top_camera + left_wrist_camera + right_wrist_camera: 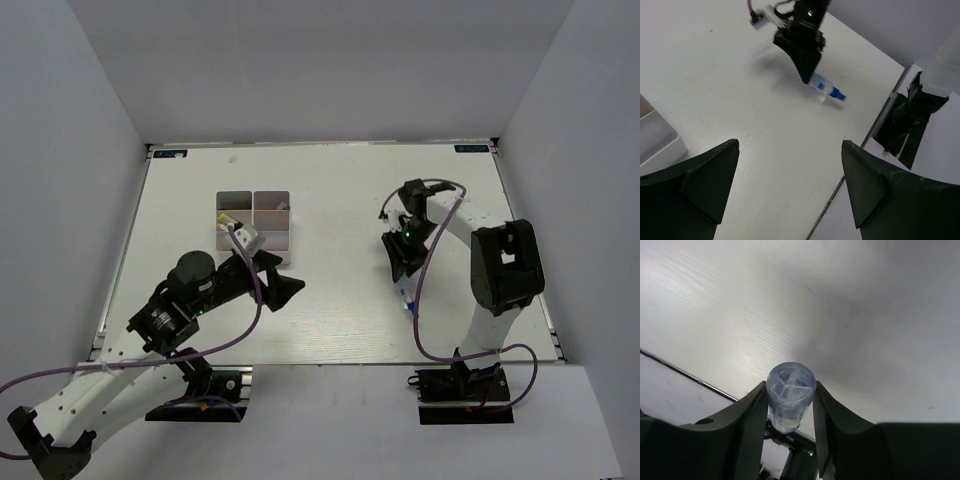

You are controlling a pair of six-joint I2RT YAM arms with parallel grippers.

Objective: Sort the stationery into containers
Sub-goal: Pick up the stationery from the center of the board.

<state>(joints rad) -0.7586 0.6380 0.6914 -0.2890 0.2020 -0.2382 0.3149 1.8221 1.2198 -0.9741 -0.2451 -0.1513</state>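
The right gripper swings over the box's nearest section (273, 240) next and releases the tube (407, 298) there, since the box stands to its left in the top view.
The clear blue-tipped tube (407, 298) is held at its clear end between my right gripper's (402, 278) fingers, right of the table's middle. In the right wrist view the tube's round end (790, 385) sits pinched between both fingers. In the left wrist view the tube (827, 90) slants down from the right gripper (806, 77), blue tip low over the table. The white six-compartment organizer box (253, 190) stands at the back left with small items inside. My left gripper (280, 280) is open and empty, just in front and to the right of the box; the box corner (662, 145) shows at left.
The table's front edge (890, 102) and the right arm's base (465, 380) lie near the tube. Grey walls enclose the table on three sides. The right arm's cable (425, 310) loops over the table beside the tube.
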